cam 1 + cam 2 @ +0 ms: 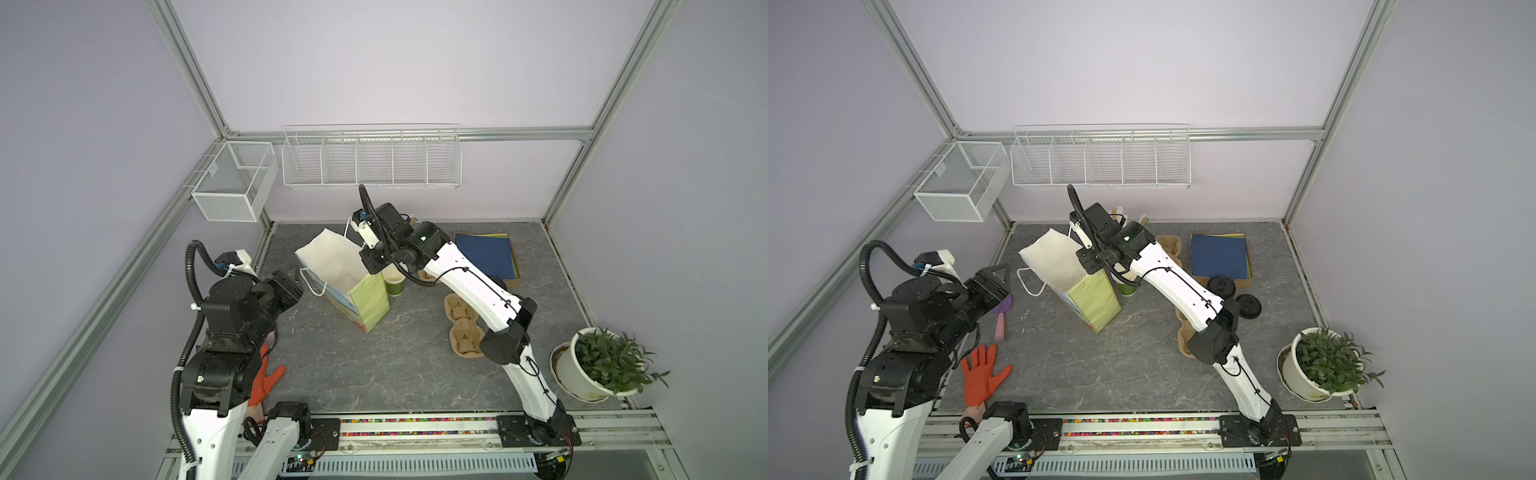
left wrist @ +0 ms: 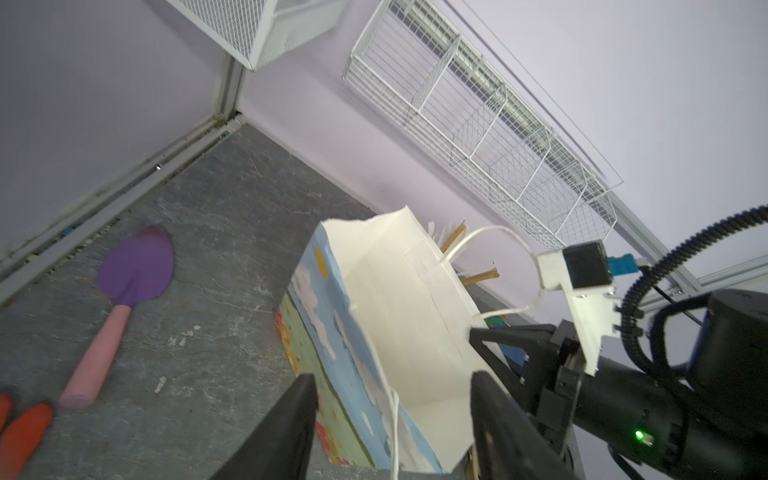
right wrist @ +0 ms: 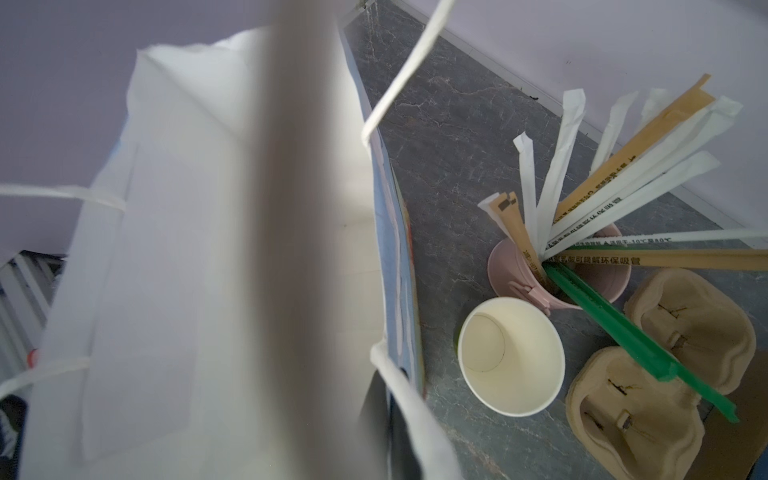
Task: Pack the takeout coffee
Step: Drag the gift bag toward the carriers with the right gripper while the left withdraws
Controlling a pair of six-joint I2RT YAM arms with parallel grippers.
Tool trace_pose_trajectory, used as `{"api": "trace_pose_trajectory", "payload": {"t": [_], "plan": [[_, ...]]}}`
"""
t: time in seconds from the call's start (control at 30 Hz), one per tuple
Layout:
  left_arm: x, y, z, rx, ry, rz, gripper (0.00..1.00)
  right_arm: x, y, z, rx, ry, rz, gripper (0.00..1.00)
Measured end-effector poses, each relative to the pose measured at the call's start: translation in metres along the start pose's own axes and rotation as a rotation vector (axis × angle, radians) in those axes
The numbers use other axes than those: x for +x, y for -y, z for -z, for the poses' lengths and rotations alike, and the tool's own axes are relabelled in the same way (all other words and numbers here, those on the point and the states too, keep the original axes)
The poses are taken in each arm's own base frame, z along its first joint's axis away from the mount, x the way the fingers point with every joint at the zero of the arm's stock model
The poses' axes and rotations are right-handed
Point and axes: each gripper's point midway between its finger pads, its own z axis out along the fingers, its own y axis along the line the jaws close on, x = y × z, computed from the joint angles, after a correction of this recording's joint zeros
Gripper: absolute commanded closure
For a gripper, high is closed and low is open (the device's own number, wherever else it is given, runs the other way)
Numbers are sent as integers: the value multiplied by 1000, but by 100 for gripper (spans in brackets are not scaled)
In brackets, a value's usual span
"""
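The bag (image 1: pixel 345 266) in my right gripper will next move back toward my base. I will release the bag's side beside the near pulp cup carrier, where the tabletop is bare.
The takeout coffee is out of view in every frame. A paper bag (image 1: pixel 345 266) with a white inside and blue-green print stands open near the back of the table. In the right wrist view my right gripper (image 3: pixel 384 419) is shut on the bag's (image 3: pixel 208 249) near wall, beside its white cord handle. In a top view this gripper (image 1: pixel 372 266) sits at the bag's right rim. My left gripper (image 2: pixel 392 376) is open and empty, just short of the bag's (image 2: pixel 399 299) left side, with the other handle cord hanging loose before it. Nothing shows inside the bag.
A green paper cup (image 1: pixel 394 286), empty and cream inside (image 3: pixel 511 355), stands right of the bag. A pink cup of wrapped straws (image 3: pixel 598 274) and one pulp cup carrier (image 3: pixel 665 374) lie behind, with another carrier to the right, nearer the front. Black lids (image 1: pixel 1222 286), a blue-sheet tray (image 1: pixel 484 249), a plant pot (image 1: pixel 598 365), a purple trowel (image 1: pixel 1001 311) and an orange glove (image 1: pixel 982 378) lie around.
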Motion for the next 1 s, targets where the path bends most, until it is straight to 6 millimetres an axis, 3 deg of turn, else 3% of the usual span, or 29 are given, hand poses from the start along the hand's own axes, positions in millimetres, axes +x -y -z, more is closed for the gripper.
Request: {"api": "trace_pose_trajectory", "payload": {"t": [0.2,0.3,0.4,0.73,1.0], "plan": [[-12,-2,12,-27,48,-24,38,2,3,72,-7,37,-75,93],[-11,-5,10,-42,43,-29,38,16,6,105,-8,41,-117,93],[-9,-7,8,-54,34,-33,38,39,10,126,4,25,-155,93],[-1,-5,-3,-51,-17,-35,38,126,31,161,71,2,-330,93],[6,-2,-15,-35,-69,-42,38,155,48,168,158,72,-448,93]]}}
